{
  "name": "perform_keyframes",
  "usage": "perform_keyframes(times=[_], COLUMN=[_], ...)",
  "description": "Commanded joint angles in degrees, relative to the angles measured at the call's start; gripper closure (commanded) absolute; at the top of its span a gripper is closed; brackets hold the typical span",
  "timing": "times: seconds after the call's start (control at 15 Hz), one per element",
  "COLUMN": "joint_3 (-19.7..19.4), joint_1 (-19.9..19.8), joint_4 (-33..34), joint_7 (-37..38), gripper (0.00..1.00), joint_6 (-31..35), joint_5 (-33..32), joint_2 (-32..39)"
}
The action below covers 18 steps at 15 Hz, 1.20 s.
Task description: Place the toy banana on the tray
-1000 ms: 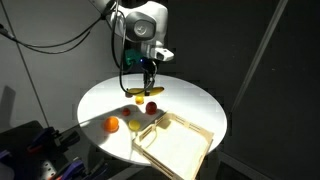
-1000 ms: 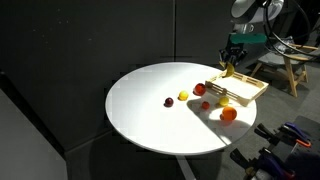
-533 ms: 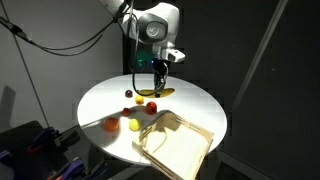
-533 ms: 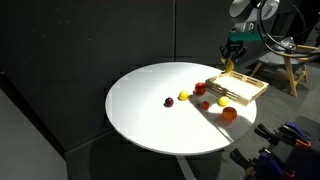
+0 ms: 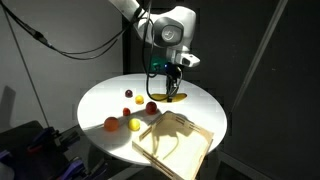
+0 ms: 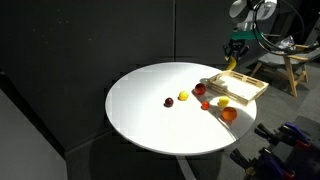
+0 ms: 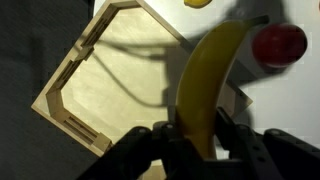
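My gripper will go down next and move away from the red fruit, over the bare tray bottom, since the toy banana still hangs across the tray's rim.
My gripper is shut on the toy banana, a long curved yellow fruit that sticks out from between the jaws. In the wrist view the banana hangs over the near corner of the light wooden tray. In both exterior views the gripper holds the banana above the round white table, just beyond the far end of the tray. The tray bottom is bare.
Loose fruits lie on the table beside the tray: an orange ball, a yellow-green round fruit, a red fruit and smaller pieces. The table edge is close behind the tray.
The gripper has carried the banana sideways over the table, away from the loose fruits and toward the tray's far end. The fruits and the tray have not moved.
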Motion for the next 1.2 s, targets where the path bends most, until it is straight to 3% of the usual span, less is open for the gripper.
perform_keyframes(times=[0.0,1.13], joint_3=[-0.3,-2.3], joint_1=[-1.6,-4.2], joint_4=[3.7,4.1], joint_7=[-1.4,-2.1], gripper=[0.85,0.85], joint_6=[-0.1,2.6], joint_5=[2.7,2.3], joint_2=[2.9,10.4])
